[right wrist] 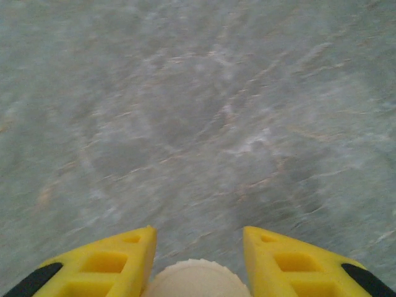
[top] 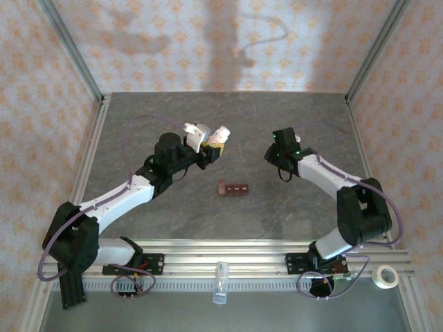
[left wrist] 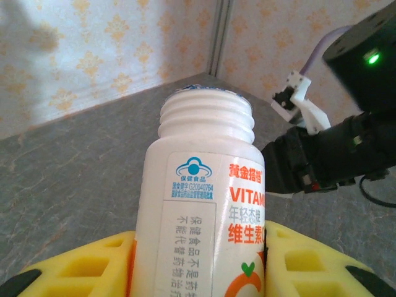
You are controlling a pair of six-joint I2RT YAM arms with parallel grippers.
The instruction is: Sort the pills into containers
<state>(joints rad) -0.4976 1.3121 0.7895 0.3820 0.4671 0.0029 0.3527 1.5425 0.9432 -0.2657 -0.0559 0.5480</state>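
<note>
The clear, bare tabletop is just below my right gripper, so my right gripper will lower the white ribbed cap onto it and release it there.
My left gripper is shut on a white vitamin bottle with orange print. Its threaded neck is bare, with no cap on it. From above, the bottle is tilted, mouth toward the right, held above the table by the left gripper. My right gripper holds a white ribbed cap between its yellow fingers, low over the bare table. The right gripper points down at centre right. The dark reddish-brown container lies between both arms. Pills are hidden.
A clear tube lies on the rail at the near edge. A roll of white tape sits at the near right corner. Metal frame posts and patterned walls enclose the grey table. The right arm shows close beside the bottle.
</note>
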